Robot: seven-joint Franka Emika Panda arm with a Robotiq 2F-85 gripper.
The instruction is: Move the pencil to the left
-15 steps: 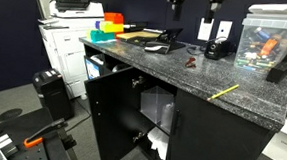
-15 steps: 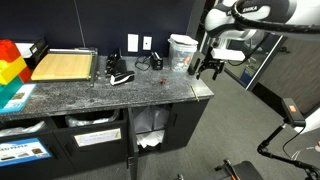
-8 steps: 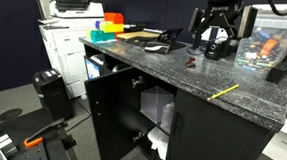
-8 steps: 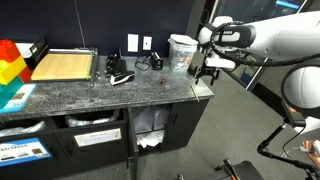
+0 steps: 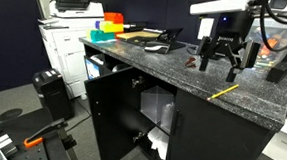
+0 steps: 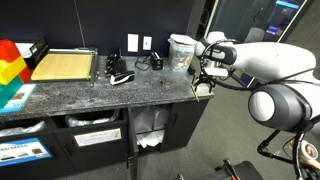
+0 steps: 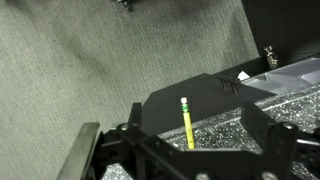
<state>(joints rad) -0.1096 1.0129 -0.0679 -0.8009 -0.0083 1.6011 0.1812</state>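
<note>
The pencil lies on the counter below my open gripper. I need to move my gripper down next onto the yellow pencil's body (image 5: 224, 92) (image 7: 189, 132), behind the pencil's eraser end, and close it.
The yellow pencil (image 5: 223, 92) lies flat on the dark speckled counter (image 5: 155, 63) near its end edge. In the wrist view the pencil (image 7: 187, 124) runs lengthwise between the fingers, with its eraser end pointing past the counter edge. My gripper (image 5: 222, 63) hangs above the pencil with its jaws spread wide and nothing in them. It also shows in the wrist view (image 7: 197, 135) and over the counter's end in an exterior view (image 6: 204, 79), where the pencil is visible. A small dark reddish object (image 5: 190, 63) lies on the counter beside the gripper.
A clear plastic bin (image 5: 262, 42) stands behind the gripper. A white container (image 6: 182, 50), a black object (image 6: 120, 75) and a wooden board (image 6: 65, 66) sit on the counter. The cabinet door (image 5: 110, 108) below hangs open. Carpeted floor (image 7: 90, 60) lies beyond the counter end.
My gripper has come down from high above the back of the counter and moved toward the counter's end, and now hangs just over the pencil. The pencil has not moved.
</note>
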